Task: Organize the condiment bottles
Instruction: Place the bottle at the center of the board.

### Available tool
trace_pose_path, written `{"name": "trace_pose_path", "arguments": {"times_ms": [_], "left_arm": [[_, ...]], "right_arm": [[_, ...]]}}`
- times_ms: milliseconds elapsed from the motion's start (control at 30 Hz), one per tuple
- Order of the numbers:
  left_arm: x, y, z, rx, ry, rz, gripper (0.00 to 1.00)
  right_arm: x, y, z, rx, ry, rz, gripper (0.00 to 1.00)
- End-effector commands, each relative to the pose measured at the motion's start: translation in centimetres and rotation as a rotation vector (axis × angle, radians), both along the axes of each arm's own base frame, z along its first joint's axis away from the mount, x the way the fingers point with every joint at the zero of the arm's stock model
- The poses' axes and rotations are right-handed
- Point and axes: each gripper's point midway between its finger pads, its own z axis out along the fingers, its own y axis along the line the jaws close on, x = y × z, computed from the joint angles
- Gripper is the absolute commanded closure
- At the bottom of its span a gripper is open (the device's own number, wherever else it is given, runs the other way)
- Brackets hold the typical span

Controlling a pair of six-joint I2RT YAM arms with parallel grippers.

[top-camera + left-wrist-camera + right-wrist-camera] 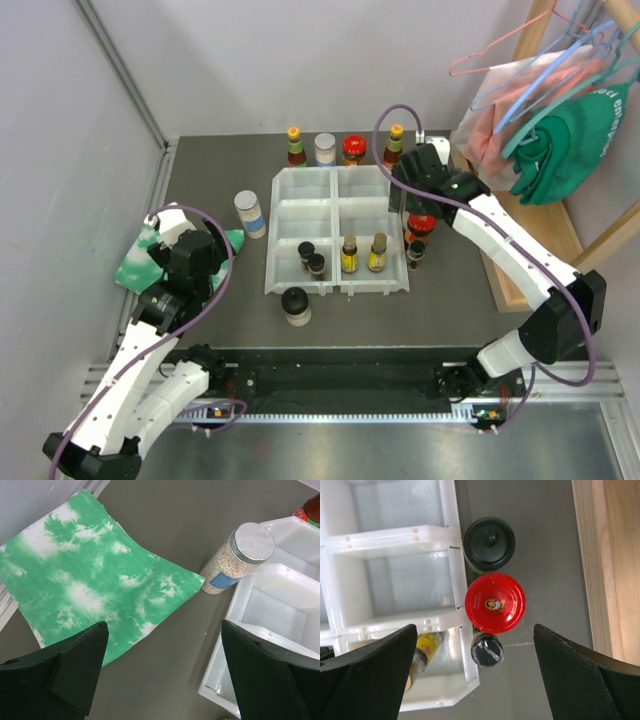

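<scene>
My open right gripper moves down and back toward my base onto the small dark jar's cap (416, 246) next, since that jar still stands outside the tray (335, 195).
The white tray (335, 195) holds two tiny dark jars (311, 257) and two yellow-labelled bottles (363, 253) in its front compartments. Behind it stand two yellow-green-capped sauce bottles (295, 146), a pale-lidded jar (325, 149) and a red-lidded jar (353, 150). A pale-lidded jar (250, 213) (240, 555) stands left of the tray, and a black-capped jar (296, 305) in front. My right gripper (418, 195) (475, 632) is open above a black-capped bottle (489, 543), a red-lidded jar (495, 602) and a small dark jar (487, 650) beside the tray's right wall. My left gripper (190, 250) (165, 625) is open and empty over the edge of the green-white cloth.
The green-white cloth (140, 258) (85, 580) lies at the left edge. A wooden frame (520, 260) (610, 555) with hangers and clothes (560, 110) stands at the right. The tray's wall (235, 600) is just right of my left fingers.
</scene>
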Motion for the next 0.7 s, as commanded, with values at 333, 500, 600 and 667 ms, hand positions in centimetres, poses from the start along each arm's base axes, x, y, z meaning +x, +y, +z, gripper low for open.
{"name": "trace_pose_path", "arguments": {"times_ms": [333,500,600,667], "left_arm": [[0.5,-0.2,0.9,-0.01,-0.038,-0.011,0.01],[0.5,-0.3,0.7,-0.011,-0.031,-0.016,0.01],[0.5,-0.4,0.8,-0.015,-0.033,-0.02,0.01],[0.5,-0.4,0.7,-0.016,-0.031,-0.023,0.01]], "right_arm": [[7.2,-0.4,-1.3,0.08,-0.009,-0.07,0.02],[7.9,-0.8,-2.8,0.06,0.024,-0.087,0.03],[7.6,-0.9,-3.1,0.063,0.032,-0.091,0.04],[7.2,-1.1,-3.0,0.067,0.028,-0.095,0.04]]}}
